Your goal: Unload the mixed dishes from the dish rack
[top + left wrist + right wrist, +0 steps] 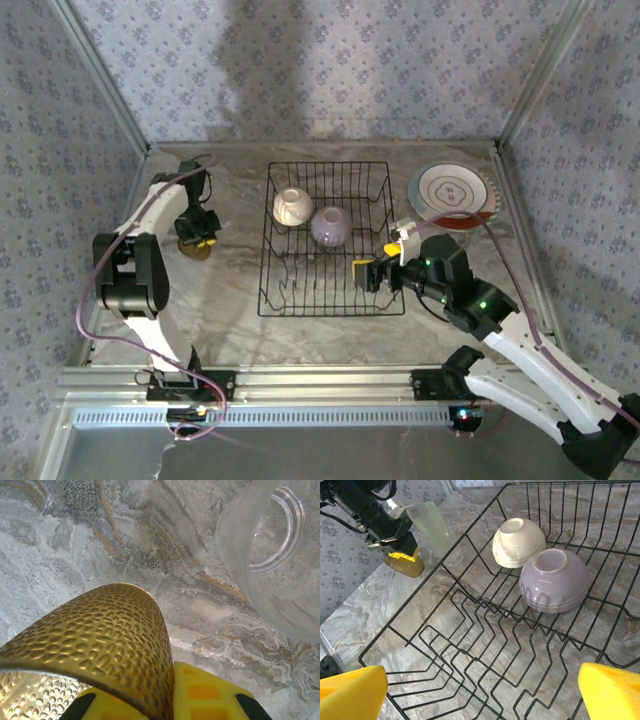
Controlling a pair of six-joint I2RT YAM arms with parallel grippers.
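Note:
The left gripper moves down slightly next and releases the hammered cup's side, since the bare tabletop (199, 258) (150, 586) beside the clear glass lies close below the gripper.
The black wire dish rack (372, 180) sits mid-table. Two bowls lie upside down in its far half, one cream (293, 206) and one lilac (330, 227); the right wrist view shows the cream bowl (518, 541) and lilac bowl (554, 580) too. Left of the rack, my left gripper (198, 230) is shut on the wall of the olive-brown hammered cup (100, 645), low over the table. My right gripper (385, 262) hangs open over the rack's near right part (470, 645), nothing between its yellow fingertips (352, 690).
A stack of plates (452, 192) with a ringed face on top lies on the table right of the rack. A clear glass (270, 555) stands close beside the cup, between it and the rack. Patterned walls enclose three sides.

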